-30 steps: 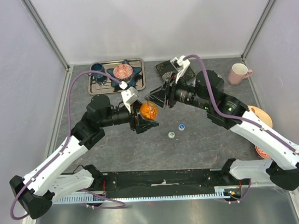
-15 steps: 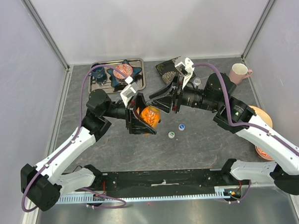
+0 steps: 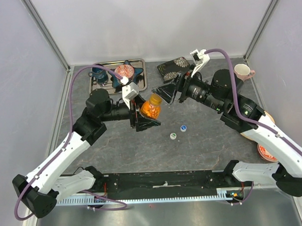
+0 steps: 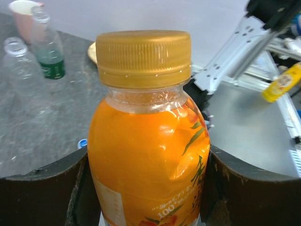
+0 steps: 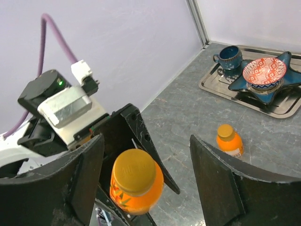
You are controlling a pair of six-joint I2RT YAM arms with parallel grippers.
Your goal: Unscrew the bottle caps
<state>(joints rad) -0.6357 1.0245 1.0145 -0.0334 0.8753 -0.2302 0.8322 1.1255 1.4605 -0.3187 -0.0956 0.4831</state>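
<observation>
The right gripper moves to the left in the top view next and closes on the cap's side (image 3: 155, 99) (image 5: 135, 173), because the golden-orange cap is still on the bottle.
My left gripper (image 3: 147, 115) is shut on the body of an orange juice bottle (image 4: 148, 160) and holds it above the table. The bottle's golden-orange cap (image 4: 143, 56) is still on its neck and points toward my right gripper (image 3: 171, 91). In the right wrist view that gripper (image 5: 146, 150) stands open, its two fingers either side of the cap (image 5: 135, 172) and apart from it. Two loose bottle caps lie on the table, one blue-and-white (image 3: 183, 127) and one green-and-white (image 3: 173, 135). A second orange bottle (image 5: 229, 140) stands capped on the table.
A metal tray (image 3: 139, 81) at the back left holds a blue mug (image 5: 229, 57) and a star-shaped dish with a red bowl (image 5: 265, 70). A pink mug (image 3: 242, 72) stands at the back right. Two clear uncapped bottles (image 4: 47, 44) stand behind the held bottle.
My right gripper has opened off the cap and drawn back to the right. The left gripper has kept its hold and turned the bottle a little.
</observation>
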